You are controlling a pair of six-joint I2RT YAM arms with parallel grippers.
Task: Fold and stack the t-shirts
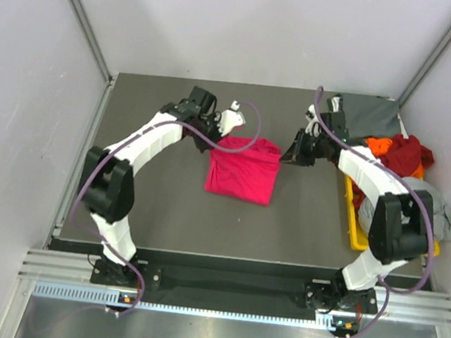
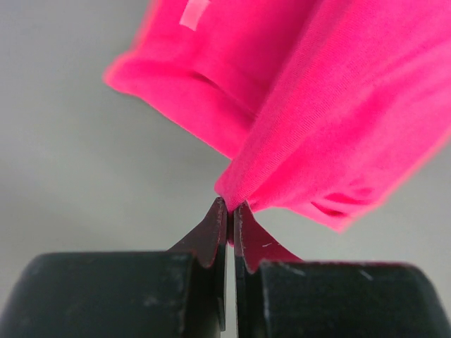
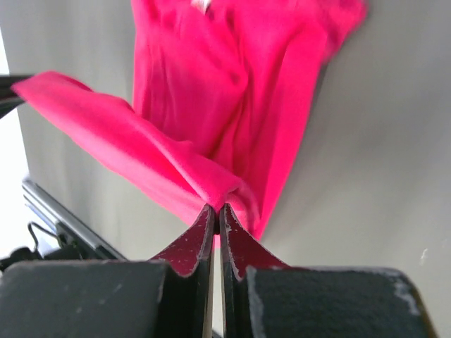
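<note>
The left gripper next releases the corner outward and down over the shirt's far layer (image 2: 184, 70) by the neck label (image 2: 194, 13), as this folded edge still hangs lifted.
The magenta-pink t-shirt (image 1: 243, 168) lies partly folded in the middle of the table, its far edge lifted. My left gripper (image 1: 217, 138) is shut on its far left corner. In the left wrist view the gripper (image 2: 231, 205) pinches the pink cloth (image 2: 338, 105), and the white neck label (image 2: 194, 13) shows at the top. My right gripper (image 1: 286, 152) is shut on the far right corner. In the right wrist view the gripper (image 3: 215, 208) holds a bunched fold of the shirt (image 3: 225, 84). A dark grey shirt (image 1: 370, 117) lies flat at the back right.
A yellow bin (image 1: 355, 229) stands at the right table edge. It holds an orange shirt (image 1: 379, 144), a dark red shirt (image 1: 407, 155) and a light grey shirt (image 1: 442, 212). White walls close in the table on three sides.
</note>
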